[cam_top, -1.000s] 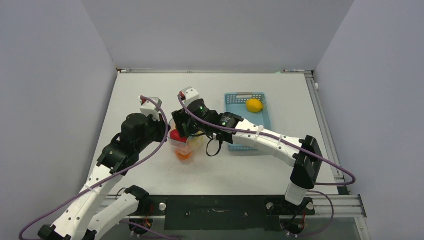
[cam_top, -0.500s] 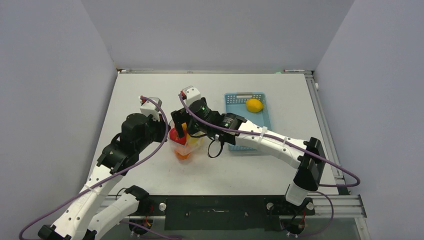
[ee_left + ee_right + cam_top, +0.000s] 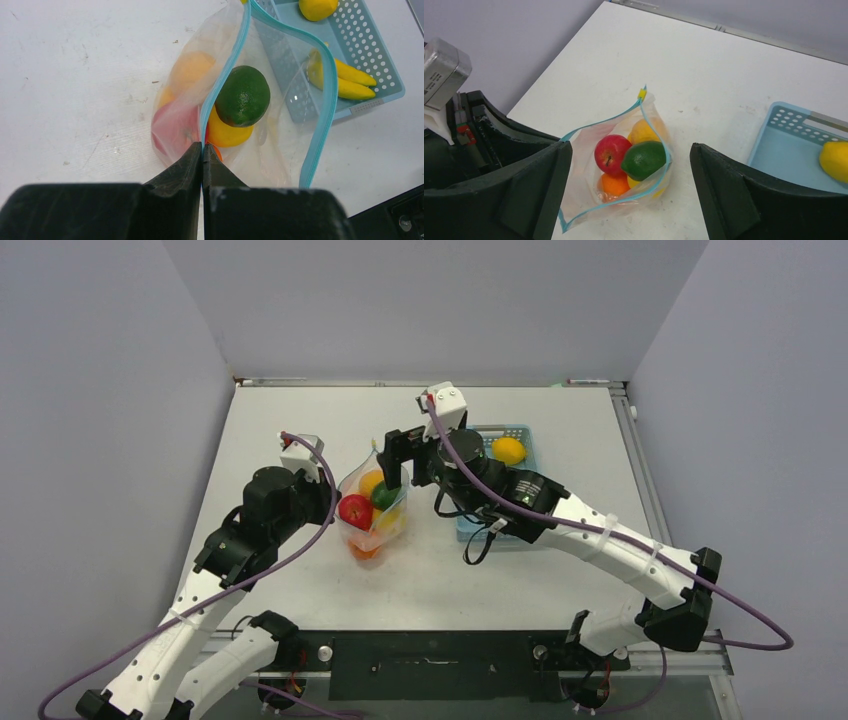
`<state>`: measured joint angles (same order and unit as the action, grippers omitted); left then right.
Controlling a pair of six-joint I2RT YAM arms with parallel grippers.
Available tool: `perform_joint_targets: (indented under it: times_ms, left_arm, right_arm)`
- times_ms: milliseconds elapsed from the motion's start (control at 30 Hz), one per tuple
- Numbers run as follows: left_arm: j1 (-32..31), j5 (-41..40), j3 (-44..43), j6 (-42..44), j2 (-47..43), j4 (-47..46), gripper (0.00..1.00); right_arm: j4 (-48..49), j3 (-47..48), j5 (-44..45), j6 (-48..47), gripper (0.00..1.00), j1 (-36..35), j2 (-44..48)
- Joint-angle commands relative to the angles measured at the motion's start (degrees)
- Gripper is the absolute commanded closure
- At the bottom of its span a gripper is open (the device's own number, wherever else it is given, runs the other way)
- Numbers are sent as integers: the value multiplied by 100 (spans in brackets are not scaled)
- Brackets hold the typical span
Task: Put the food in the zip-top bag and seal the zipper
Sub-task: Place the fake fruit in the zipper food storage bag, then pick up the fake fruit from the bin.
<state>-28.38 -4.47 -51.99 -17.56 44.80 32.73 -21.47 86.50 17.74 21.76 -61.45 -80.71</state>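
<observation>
Next, the right gripper moves to the right in the top view and down onto the bananas' ends nearest the bag, as the bananas lie in the basket.
The zip-top bag (image 3: 388,526) stands open on the table with its mouth up. In it are a red apple (image 3: 611,152), a dark green fruit (image 3: 644,160), an orange (image 3: 614,183) and yellow fruit (image 3: 227,134). My left gripper (image 3: 202,146) is shut on the bag's light-blue zipper (image 3: 226,75) at the left side of the mouth. My right gripper (image 3: 630,147) is open and empty, held above the bag and to its right; in the top view it (image 3: 393,455) is beside the bag's far edge.
A light-blue basket (image 3: 523,480) lies right of the bag, partly under the right arm. It holds a lemon (image 3: 509,450) and bananas (image 3: 350,82). The basket's near corner sits right behind the bag's mouth in the left wrist view.
My right gripper has lifted out of the bag's mouth and moved up and right. The green fruit and the other fruits in the bag now show. The left arm has not moved.
</observation>
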Motion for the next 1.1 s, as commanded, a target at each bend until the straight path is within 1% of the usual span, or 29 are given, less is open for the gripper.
perform_joint_targets:
  times_ms: [0,100,300,500,700,833,1067]
  left_arm:
    - [34,-20,-22,-2,-25,-298,100]
    - [34,-19,-18,-2,-3,-300,100]
    - [34,-10,-27,-2,29,-297,100]
    - [34,3,-30,-2,38,-297,100]
    - [34,31,-31,-2,64,-304,100]
    - [34,53,-24,-2,82,-303,100]
    - [34,57,-24,-2,81,-305,100]
  right_arm:
    - [81,-227,784,-113,9,154,267]
    - [-17,-382,844,-24,8,444,364]
    - [-235,-741,590,172,8,1139,457]
    - [-560,-980,753,216,9,1366,371]
    - [-797,-1233,774,328,14,1643,205]
    - [-907,-1397,702,414,16,1798,10]
    - [-999,-1605,783,868,22,1964,-373]
